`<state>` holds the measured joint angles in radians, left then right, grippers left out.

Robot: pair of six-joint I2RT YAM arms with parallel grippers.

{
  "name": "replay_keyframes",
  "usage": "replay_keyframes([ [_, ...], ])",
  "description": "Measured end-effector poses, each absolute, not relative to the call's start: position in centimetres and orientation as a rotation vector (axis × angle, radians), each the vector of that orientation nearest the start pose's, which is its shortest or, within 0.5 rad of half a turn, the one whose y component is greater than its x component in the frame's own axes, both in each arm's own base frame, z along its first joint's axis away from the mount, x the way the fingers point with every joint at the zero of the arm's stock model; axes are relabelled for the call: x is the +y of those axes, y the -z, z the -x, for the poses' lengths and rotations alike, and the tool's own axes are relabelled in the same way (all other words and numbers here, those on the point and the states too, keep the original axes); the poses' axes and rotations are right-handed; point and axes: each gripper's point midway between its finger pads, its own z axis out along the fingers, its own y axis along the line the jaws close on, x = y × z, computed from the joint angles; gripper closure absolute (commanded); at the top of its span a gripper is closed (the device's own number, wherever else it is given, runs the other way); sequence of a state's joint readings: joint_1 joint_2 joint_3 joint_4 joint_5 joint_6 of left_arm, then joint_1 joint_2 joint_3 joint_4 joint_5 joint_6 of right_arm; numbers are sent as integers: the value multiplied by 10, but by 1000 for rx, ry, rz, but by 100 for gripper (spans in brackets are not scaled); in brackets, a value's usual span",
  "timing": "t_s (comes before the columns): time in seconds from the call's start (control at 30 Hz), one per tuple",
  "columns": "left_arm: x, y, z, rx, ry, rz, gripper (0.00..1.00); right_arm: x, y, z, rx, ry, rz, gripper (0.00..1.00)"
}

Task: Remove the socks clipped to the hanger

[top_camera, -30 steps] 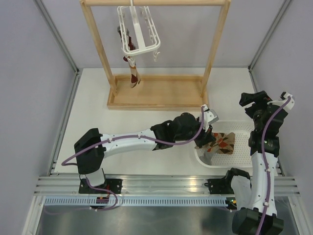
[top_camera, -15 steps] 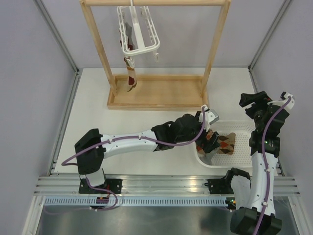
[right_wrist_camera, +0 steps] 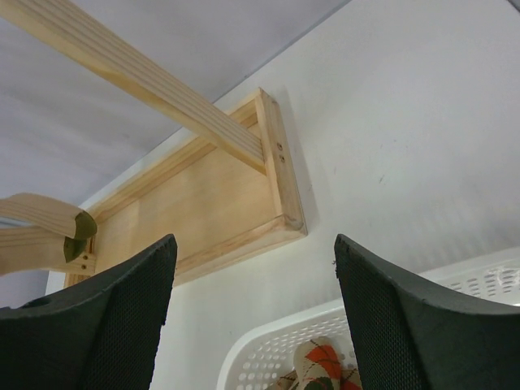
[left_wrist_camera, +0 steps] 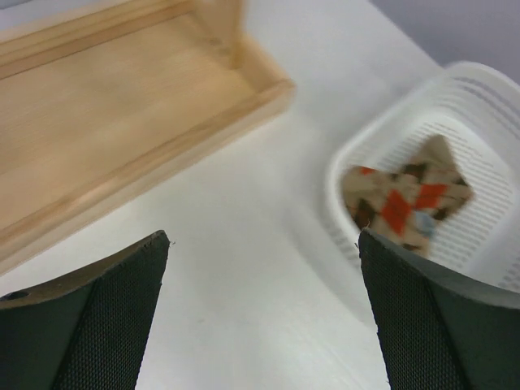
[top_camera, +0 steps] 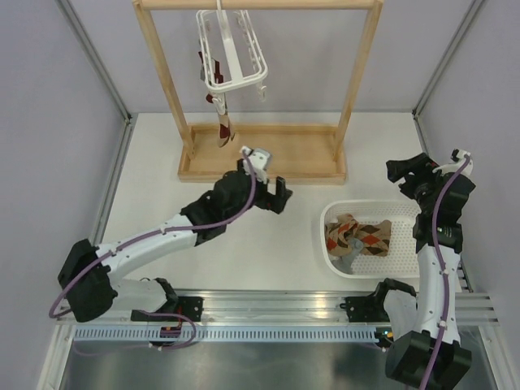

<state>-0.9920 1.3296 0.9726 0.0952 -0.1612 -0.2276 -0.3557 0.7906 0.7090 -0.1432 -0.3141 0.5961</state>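
My left gripper should swing outward and left in the top view, then turn onto the striped sock's red heel [top_camera: 225, 134], which hangs free below the hanger.
The white hanger [top_camera: 232, 50] hangs from the wooden rack's top bar at the back. Two patterned socks dangle from clips on its left side. Several socks [top_camera: 358, 236], argyle with a grey one, lie in the white basket [top_camera: 328, 213]. My left gripper [top_camera: 276, 193] hovers open and empty over the table between the rack base and the basket; its wrist view [left_wrist_camera: 262, 236] shows bare table between the fingers and an argyle sock [left_wrist_camera: 405, 200] in the basket [left_wrist_camera: 351, 159]. My right gripper [top_camera: 406, 175] is open and empty above the basket's far edge [right_wrist_camera: 253, 240].
The wooden rack [top_camera: 260, 154] stands at the back with its flat base [left_wrist_camera: 114, 122] on the table. The base's right corner [right_wrist_camera: 280, 191] lies just beyond the basket rim [right_wrist_camera: 268, 337]. Grey walls close in both sides.
My left gripper opened, left the argyle sock in the basket and drew back left toward the rack base. The right arm shifted slightly. The hanger swayed a little.
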Motion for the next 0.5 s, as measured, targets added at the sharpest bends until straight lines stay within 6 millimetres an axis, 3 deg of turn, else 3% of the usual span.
replay_keyframes([
  [0.07,-306,-229,-284,1824,628,-439,0,-32,-251,-312,1712,-467,-614,18],
  [0.2,-235,-226,-309,1832,559,-213,0,-26,-250,-313,1721,-497,-592,18],
  [0.4,-165,-244,-348,1770,513,39,0,-20,-251,-313,1721,-534,-556,18],
  [0.5,-156,-244,-362,1762,482,70,0,-16,-248,-313,1728,-553,-544,18],
])
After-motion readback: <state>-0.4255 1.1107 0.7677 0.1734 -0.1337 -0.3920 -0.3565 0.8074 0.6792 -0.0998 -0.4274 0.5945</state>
